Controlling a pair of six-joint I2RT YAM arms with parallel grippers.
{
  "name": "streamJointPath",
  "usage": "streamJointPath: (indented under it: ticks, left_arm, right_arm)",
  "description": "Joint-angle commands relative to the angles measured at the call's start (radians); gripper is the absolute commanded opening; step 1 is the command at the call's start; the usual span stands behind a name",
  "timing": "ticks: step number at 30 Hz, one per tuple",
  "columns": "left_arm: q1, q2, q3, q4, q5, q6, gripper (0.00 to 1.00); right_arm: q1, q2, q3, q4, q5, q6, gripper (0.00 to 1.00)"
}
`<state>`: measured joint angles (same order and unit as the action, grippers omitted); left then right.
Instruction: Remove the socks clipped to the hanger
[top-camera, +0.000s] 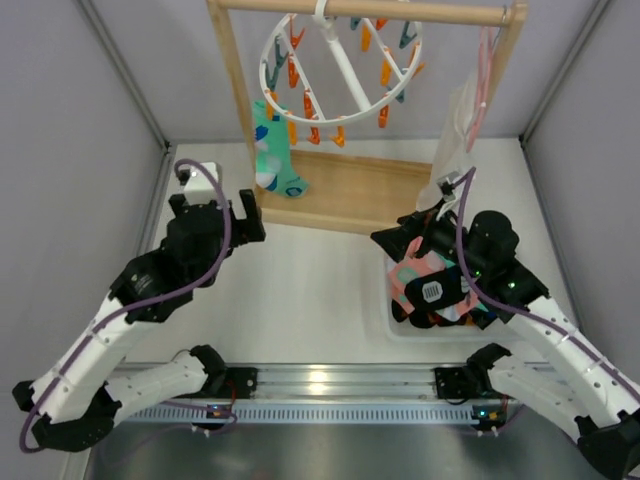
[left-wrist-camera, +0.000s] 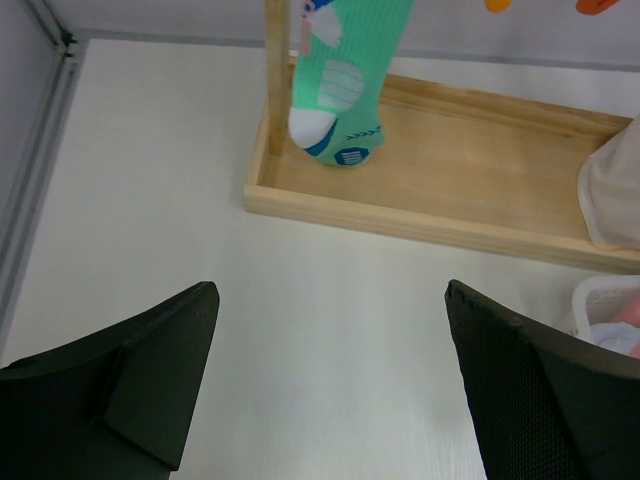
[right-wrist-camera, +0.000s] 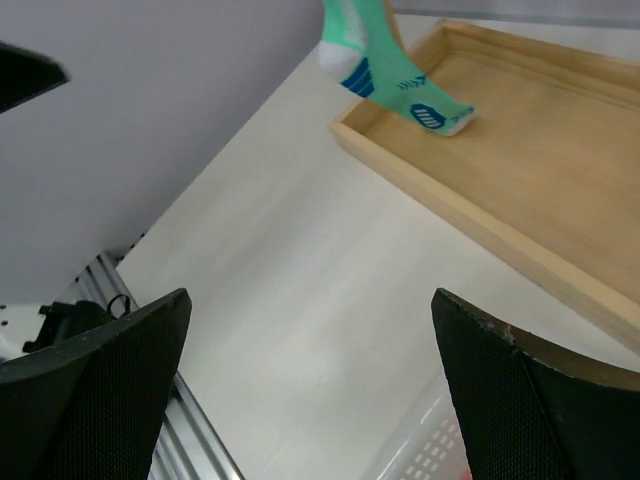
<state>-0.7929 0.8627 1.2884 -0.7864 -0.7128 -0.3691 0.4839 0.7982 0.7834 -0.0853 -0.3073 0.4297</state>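
I should next move my left gripper outward over the tray's edge and close it on the sock's lower end, as the teal-mint sock hangs toe down outward of the gripper.
The hanger, a white ring with orange and teal clothespins, hangs from the wooden rack's top bar. A single teal-mint sock is clipped to its left side, with the toe down over the rack's tray. My left gripper is open over bare table, just in front of the tray. Open too, my right gripper holds nothing and hovers at the far left corner of a white basket. Pink socks lie in that basket.
The wooden rack's tray spans the back of the table. A long white garment and a thin pink hanger hang at the rack's right end. Grey walls close in both sides.
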Motion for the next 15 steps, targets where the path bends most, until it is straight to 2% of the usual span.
streamJointPath:
  ticks: [1,4,5,6,8,9,10,11,13,15]
  left_arm:
    - [0.004,0.126,-0.041,0.145,0.093,-0.067,0.99]
    - [0.072,0.189,-0.098,0.312,0.212,-0.071,0.99]
    - [0.195,0.200,-0.119,0.349,0.409,-0.097,0.98]
    - [0.272,0.211,-0.148,0.468,0.479,-0.105,0.99]
    - [0.430,0.222,-0.260,0.603,0.588,-0.087,0.98]
    - [0.467,0.226,-0.300,0.663,0.611,-0.073,0.99]
    - [0.497,0.228,-0.345,0.841,0.637,-0.059,0.99]
    - [0.542,0.231,-0.441,0.931,0.714,-0.045,0.98]
    - [0.605,0.278,-0.489,1.130,0.817,-0.044,0.99]
    - [0.627,0.364,-0.514,1.220,0.901,-0.022,0.98]
  right_arm:
    - [0.091,-0.004,0.037,0.183,0.013,-0.078,1.00]
    - [0.104,-0.050,0.002,0.203,-0.007,-0.075,0.99]
    - [0.102,-0.074,0.005,0.187,-0.009,-0.080,1.00]
    - [0.102,-0.085,0.008,0.141,0.006,-0.088,0.99]
    - [0.102,-0.131,0.008,0.095,0.052,-0.077,0.99]
    - [0.102,-0.151,0.002,0.087,0.081,-0.066,0.99]
    - [0.102,-0.174,-0.013,0.058,0.083,-0.068,0.99]
    - [0.102,-0.219,-0.050,0.067,0.083,-0.078,0.99]
    - [0.102,-0.272,-0.078,0.074,0.034,-0.097,0.99]
    - [0.102,-0.287,-0.093,0.070,-0.065,-0.129,0.99]
